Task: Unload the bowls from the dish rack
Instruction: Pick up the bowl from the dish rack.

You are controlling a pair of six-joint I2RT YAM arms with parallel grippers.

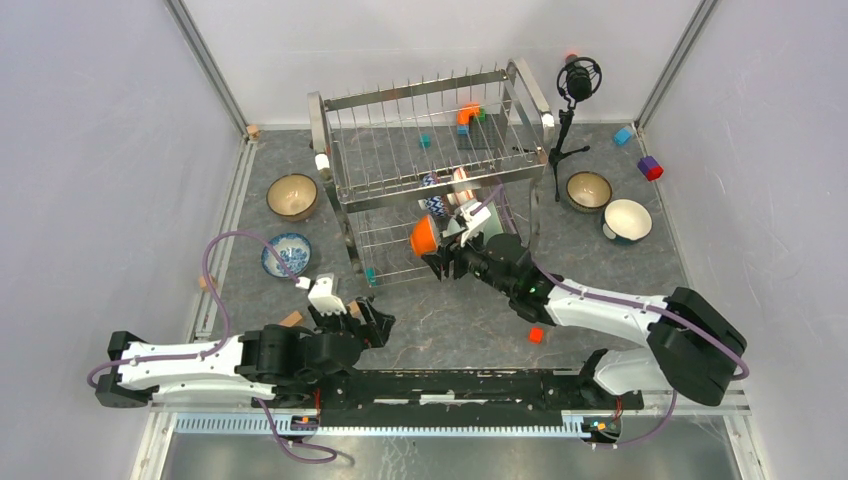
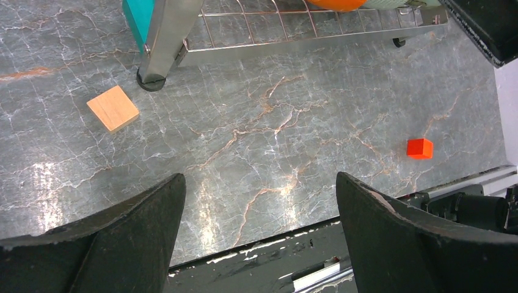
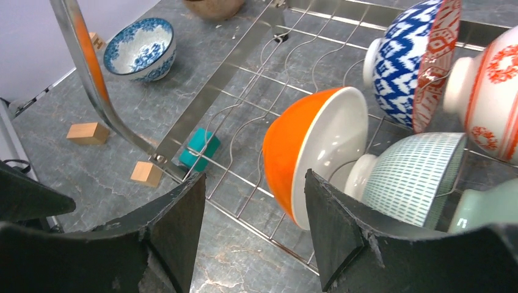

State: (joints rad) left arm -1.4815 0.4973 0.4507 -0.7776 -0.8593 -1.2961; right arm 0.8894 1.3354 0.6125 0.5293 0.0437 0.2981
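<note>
The orange bowl is standing on edge. My right gripper will next lower its open fingers over the orange bowl's near rim (image 1: 435, 250) (image 3: 299, 218), which is just below the fingers.
The steel dish rack (image 1: 430, 165) stands at the back middle of the table. On its lower tier an orange bowl (image 3: 305, 149) stands on edge, beside a blue-and-white patterned bowl (image 3: 403, 58), a red-and-white floral bowl (image 3: 488, 82) and a pale green patterned bowl (image 3: 418, 177). My right gripper (image 3: 253, 178) is open at the rack's front edge, and the orange bowl's lower rim is just inside its right finger (image 3: 342, 238). My left gripper (image 2: 259, 180) hangs open over bare table near the front. Brown bowls (image 1: 292, 196) (image 1: 588, 190), a blue-and-white bowl (image 1: 285, 254) and a white bowl (image 1: 627, 219) sit on the table.
A black microphone tripod (image 1: 572, 110) stands right of the rack. Small blocks lie about: a red one (image 2: 419, 148), a wooden one (image 2: 113, 108), a teal one (image 3: 198, 148) under the rack's front corner, and blue and purple ones (image 1: 650, 167) at the far right.
</note>
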